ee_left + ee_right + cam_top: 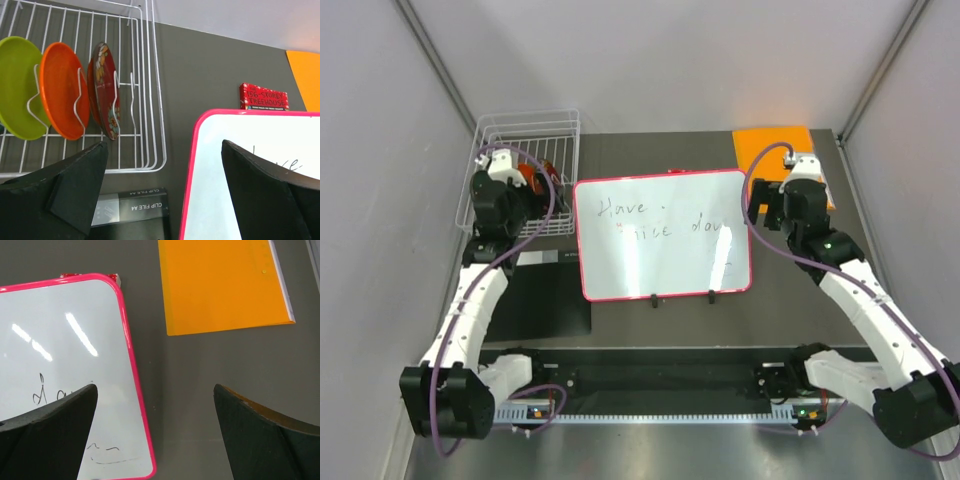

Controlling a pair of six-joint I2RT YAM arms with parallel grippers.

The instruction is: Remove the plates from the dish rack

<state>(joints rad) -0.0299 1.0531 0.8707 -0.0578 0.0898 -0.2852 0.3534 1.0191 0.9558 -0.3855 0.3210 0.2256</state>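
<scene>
I will lower my left gripper to its left in the wrist view, with its fingers astride, because the dark red floral plate's upper rim [550, 172] [96, 95] stands below it on that side.
The white wire dish rack [563, 125] stands at the far left; it also shows in the left wrist view [150, 100]. In it stand on edge a lime green plate [17, 87], a plain orange plate [62, 90] and a dark red floral plate [104, 90]. A sliver of a dark teal plate [2, 127] shows at the left edge. My left gripper [162, 192] is open and empty, above the rack's near right corner. My right gripper [155, 435] is open and empty, above the bare table beside the whiteboard's right edge.
A red-framed whiteboard [660, 235] lies in the middle. An orange rectangular sheet [775, 150] lies at the far right. A small red book [264, 96] lies behind the whiteboard. A black clip file [545, 300] lies in front of the rack.
</scene>
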